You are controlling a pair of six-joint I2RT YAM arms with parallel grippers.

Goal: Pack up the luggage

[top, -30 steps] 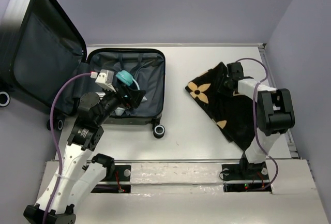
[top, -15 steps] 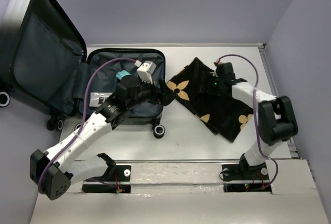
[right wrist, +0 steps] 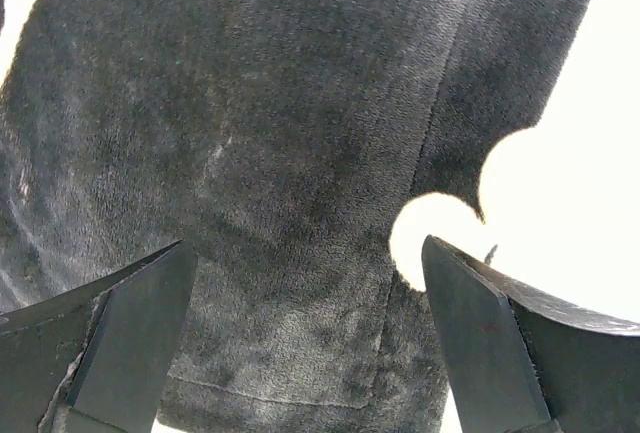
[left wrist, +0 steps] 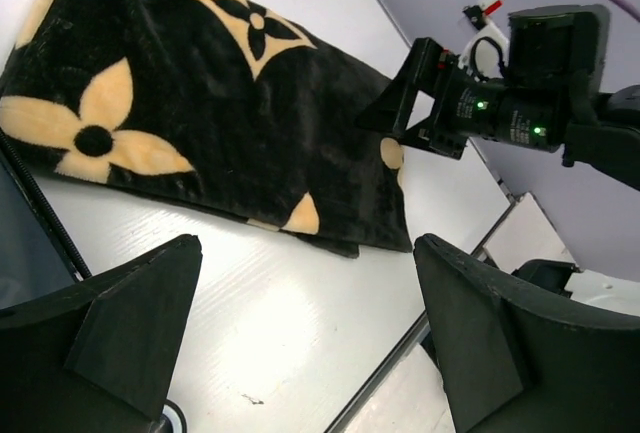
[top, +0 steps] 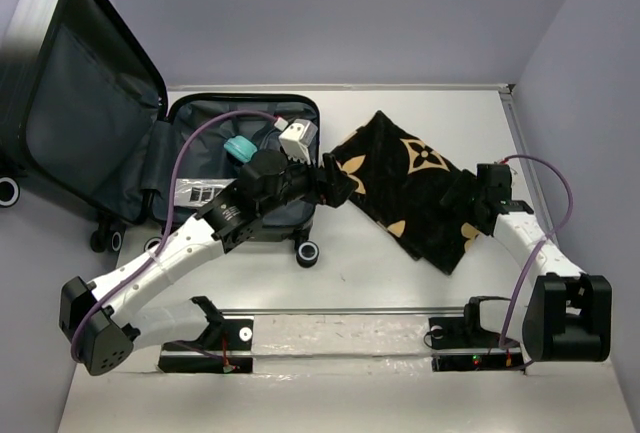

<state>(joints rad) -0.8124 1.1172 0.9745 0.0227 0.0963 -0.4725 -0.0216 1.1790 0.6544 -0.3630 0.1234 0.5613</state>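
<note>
My right gripper's open fingers already straddle the black cloth below beside its tan spots, so they will lower onto that part next.
The luggage [top: 80, 103] lies open at the left, its lid propped up and its dark lined base [top: 205, 133] flat on the table. To its right a black cloth with tan flowers [top: 410, 188] is spread out. My left gripper [top: 340, 181] is open at the cloth's left corner, beside the luggage rim; in the left wrist view its jaws [left wrist: 310, 333] hang over bare table just short of the cloth [left wrist: 220, 123]. The right gripper [top: 468, 201] stands open over the cloth's right edge, and in its own view the jaws [right wrist: 310, 343] straddle black pile [right wrist: 280, 133] without holding it.
A teal item [top: 240, 146] and a white packet [top: 195, 193] lie in the luggage base. A black wheel [top: 308, 251] sticks out at its near corner. Purple walls close the back and right. A rail [top: 350, 311] runs along the near edge.
The right gripper pulled the cloth left toward the luggage, then opened, let go and drew back to the right. The left arm swung out of the luggage to the cloth's left corner.
</note>
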